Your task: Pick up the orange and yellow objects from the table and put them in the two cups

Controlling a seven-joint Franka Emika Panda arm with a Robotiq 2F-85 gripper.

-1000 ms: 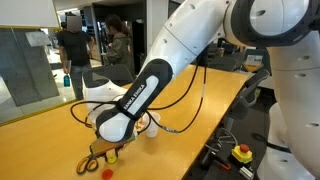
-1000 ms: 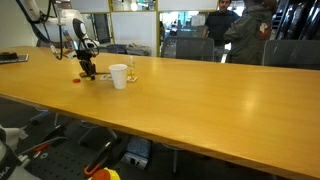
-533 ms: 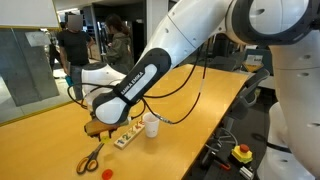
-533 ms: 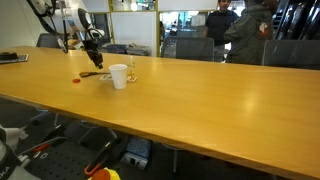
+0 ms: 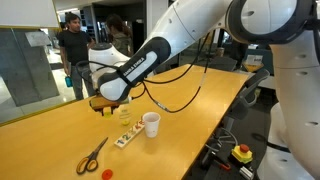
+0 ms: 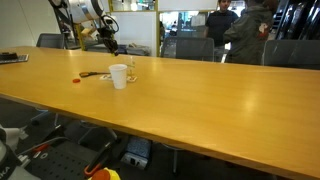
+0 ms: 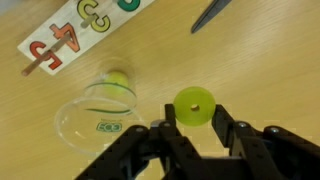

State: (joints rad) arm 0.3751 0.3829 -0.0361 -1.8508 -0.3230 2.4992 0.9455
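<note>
To get to the clear cup (image 7: 98,116), over its opening, my gripper should shift to the left in the wrist view first.
In the wrist view my gripper (image 7: 194,112) is shut on a yellow disc (image 7: 194,103) with a small hole in its middle, pinched at its edges between the two black fingers (image 7: 219,120). The clear cup (image 7: 98,116) stands on the table below and to the left, with another yellow disc (image 7: 117,81) inside it. In both exterior views the gripper (image 5: 105,107) (image 6: 110,38) hangs well above the table, near the white cup (image 5: 151,124) (image 6: 119,76). A red-orange disc (image 5: 108,173) (image 6: 76,81) lies on the table.
Yellow-handled scissors (image 5: 92,155) (image 7: 212,12) lie on the wooden table (image 5: 190,100). A pale board with coloured numbers (image 7: 70,32) (image 5: 125,138) lies next to the cups. A red button on a yellow base (image 5: 243,153) sits beyond the table edge. People stand in the background.
The arm has risen from the table beside the scissors, carrying the yellow disc up and toward the cups.
</note>
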